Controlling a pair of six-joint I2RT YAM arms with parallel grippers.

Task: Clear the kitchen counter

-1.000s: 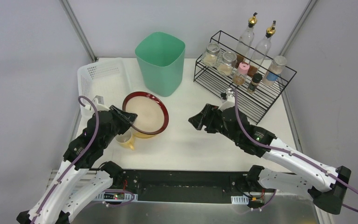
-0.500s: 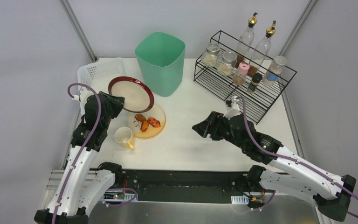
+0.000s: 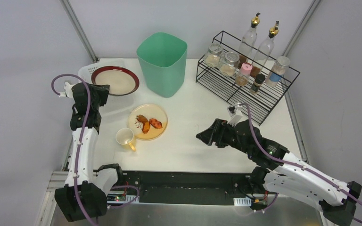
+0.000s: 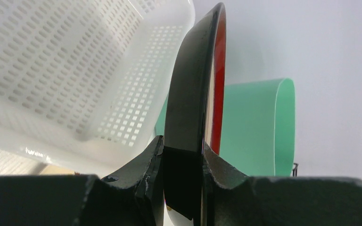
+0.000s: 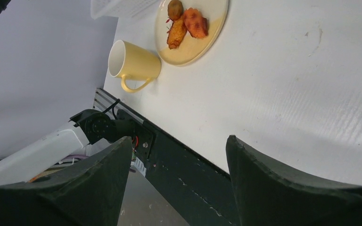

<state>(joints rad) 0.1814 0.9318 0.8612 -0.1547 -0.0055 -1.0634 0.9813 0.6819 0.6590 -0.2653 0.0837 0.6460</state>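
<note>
The left gripper lowers the red-rimmed dark bowl point(image 3: 118, 80) into the basket next and releases the bowl's rim. The white perforated basket point(image 3: 87, 70) lies open beneath the bowl.
My left gripper point(image 3: 99, 89) is shut on the rim of a red-rimmed dark bowl point(image 3: 118, 80) and holds it over the white perforated basket point(image 3: 87, 70) at the back left. In the left wrist view the bowl point(image 4: 193, 94) stands edge-on between the fingers point(image 4: 143, 165), with the basket point(image 4: 75, 70) beyond it. On the white kitchen counter point(image 3: 188, 146) lie a yellow plate point(image 3: 156, 133) with fried pieces point(image 3: 148, 122) and a yellow mug point(image 3: 125, 138). My right gripper point(image 3: 202, 136) hovers open and empty right of the plate. Its wrist view shows the mug point(image 5: 132, 61) and plate point(image 5: 191, 47).
A green bin point(image 3: 162, 63) stands at the back middle, also seen as the green bin point(image 4: 259, 127) behind the bowl. A black wire rack point(image 3: 245, 89) with jars and bottles fills the back right. The counter's near edge meets the black base rail point(image 5: 193, 165).
The left arm has lifted the bowl off the yellow plate and carried it back-left over the basket, uncovering the food. The right arm drew slightly nearer and stayed open.
</note>
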